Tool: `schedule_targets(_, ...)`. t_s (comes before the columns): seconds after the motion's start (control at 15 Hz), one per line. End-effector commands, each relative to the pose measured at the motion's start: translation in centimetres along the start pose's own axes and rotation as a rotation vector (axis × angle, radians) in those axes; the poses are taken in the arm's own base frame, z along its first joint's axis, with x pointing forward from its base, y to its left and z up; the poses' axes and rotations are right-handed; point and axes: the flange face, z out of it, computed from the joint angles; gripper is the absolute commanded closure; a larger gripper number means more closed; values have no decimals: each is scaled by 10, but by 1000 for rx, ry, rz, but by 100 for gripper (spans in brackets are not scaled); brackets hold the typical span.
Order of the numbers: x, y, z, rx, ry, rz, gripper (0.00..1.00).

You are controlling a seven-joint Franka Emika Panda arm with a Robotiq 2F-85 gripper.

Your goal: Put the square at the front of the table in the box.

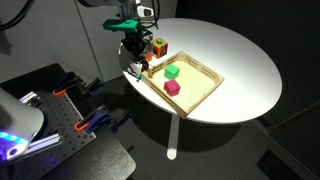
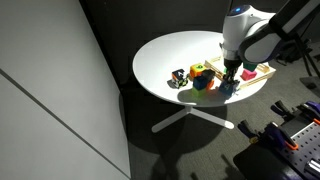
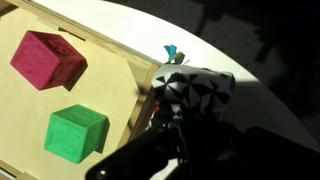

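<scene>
I should next lift the square over the box's rim toward the bottom of the box by the green cube (image 1: 160, 77), to my gripper's left in the wrist view, and release it.
The square (image 3: 195, 88), a soft cloth block with a black-and-white patchy pattern and a teal bit at its edge, sits right at my gripper (image 3: 185, 125), just outside the box's rim. My dark fingers reach round its lower part; shadow hides whether they press on it. In an exterior view the gripper (image 1: 135, 60) stands low over the square (image 1: 136, 70) at the table's edge. It also shows low beside the box in an exterior view (image 2: 230, 86). The box (image 1: 205, 68) is a shallow light-wood tray, seen in the wrist view too (image 3: 120, 60).
A green cube (image 3: 75, 132) and a pink-red cube (image 3: 48, 60) lie in the box. An orange-yellow cube (image 1: 158, 47) stands on the round white table (image 1: 235, 55) beside the box. Another small patchy object (image 2: 178, 78) lies near the table's rim.
</scene>
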Motion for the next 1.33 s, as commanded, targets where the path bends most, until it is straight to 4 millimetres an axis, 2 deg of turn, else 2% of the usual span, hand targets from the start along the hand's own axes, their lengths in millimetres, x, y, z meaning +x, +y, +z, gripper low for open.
schedule_targets(0.0,-15,22,-41,11,10,23,95)
schedule_targets(0.27,-23,57,-75,0,8,90,96)
schedule_targets(0.47,-31,86,-88,0,5,157,96)
schedule_targets(0.87,-41,128,-82,-6,16,259,96)
schedule_targets(1.13,-43,143,-71,-5,23,292,95)
schedule_targets(1.2,-43,145,-69,-7,21,296,92)
schedule_targets(1.27,-43,145,-68,-5,18,296,65)
